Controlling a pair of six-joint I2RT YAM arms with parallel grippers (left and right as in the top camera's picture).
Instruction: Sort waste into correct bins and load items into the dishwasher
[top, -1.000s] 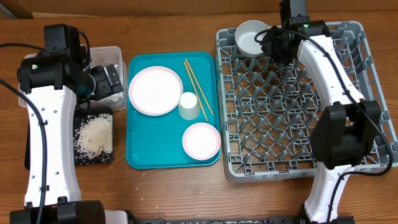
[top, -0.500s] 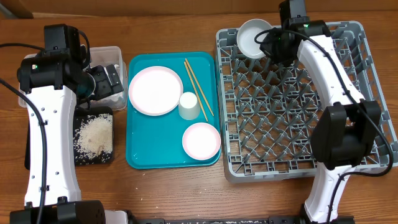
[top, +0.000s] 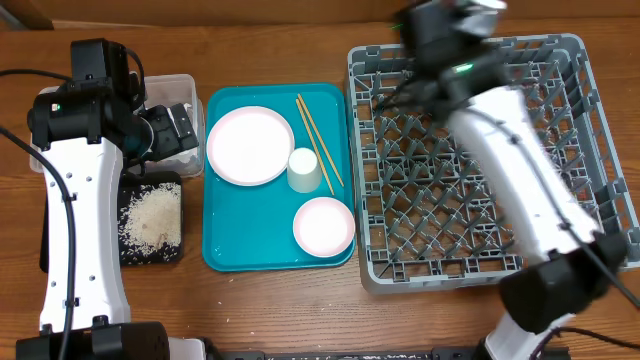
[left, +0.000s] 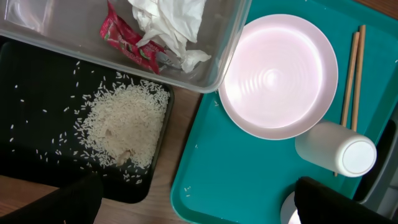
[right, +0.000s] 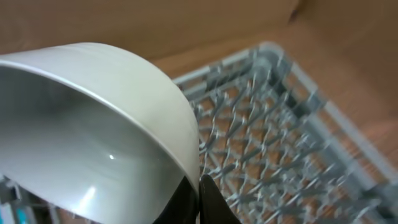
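Note:
My right gripper will move the bowl to the left in the overhead view and lower it into the rack's far corner by the tray, where the pegs are empty.
My right gripper is shut on the rim of a white bowl, which is tilted above the dishwasher rack. From overhead this arm is a blur over the rack's back left corner and hides the bowl. My left gripper hangs open and holds nothing. It is over the table between the black tray with rice and the teal tray. The clear tub holds the napkin and the wrapper.
On the teal tray lie the white plate, the upturned cup, the pink bowl and the two chopsticks. A few rice grains dot the tray's front left corner.
The right arm has swung up and left from the rack's back left corner, blurred with motion, carrying the white bowl off the rack. The left arm has not moved.

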